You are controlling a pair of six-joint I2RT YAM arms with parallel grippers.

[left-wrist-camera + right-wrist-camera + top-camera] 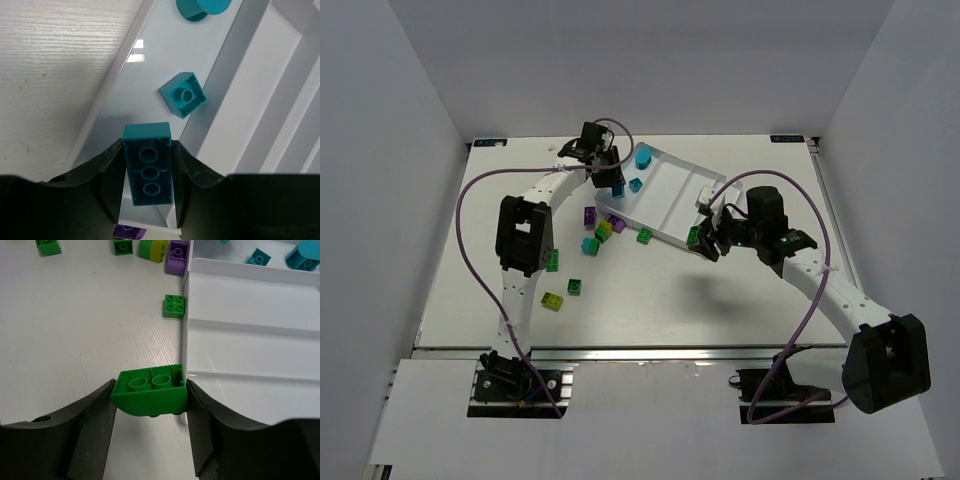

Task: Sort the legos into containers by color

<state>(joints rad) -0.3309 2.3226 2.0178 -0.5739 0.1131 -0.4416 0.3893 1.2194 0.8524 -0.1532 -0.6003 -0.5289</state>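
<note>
My right gripper carries the green brick outward over the empty section of the white tray beside the cyan pieces next, then lowers and releases it.
My left gripper [147,150] is shut on a long cyan brick [147,172], underside up, above the leftmost compartment of the white tray [145,100]. A small cyan brick [183,94] and a rounded cyan piece [202,7] lie in that compartment. My right gripper [150,390] is shut on a green brick [150,397] with a curved side, held over the table just left of the tray's near wall [250,350]. In the top view the left gripper [616,185] is at the tray's left end and the right gripper [698,240] at its near corner.
Loose bricks lie on the table left of the tray [670,190]: purple [590,217], yellow-green [603,230], green [645,237], cyan [589,245], green [552,263], green [575,287], yellow-green [552,300]. A green square brick [174,305] sits beside the tray wall.
</note>
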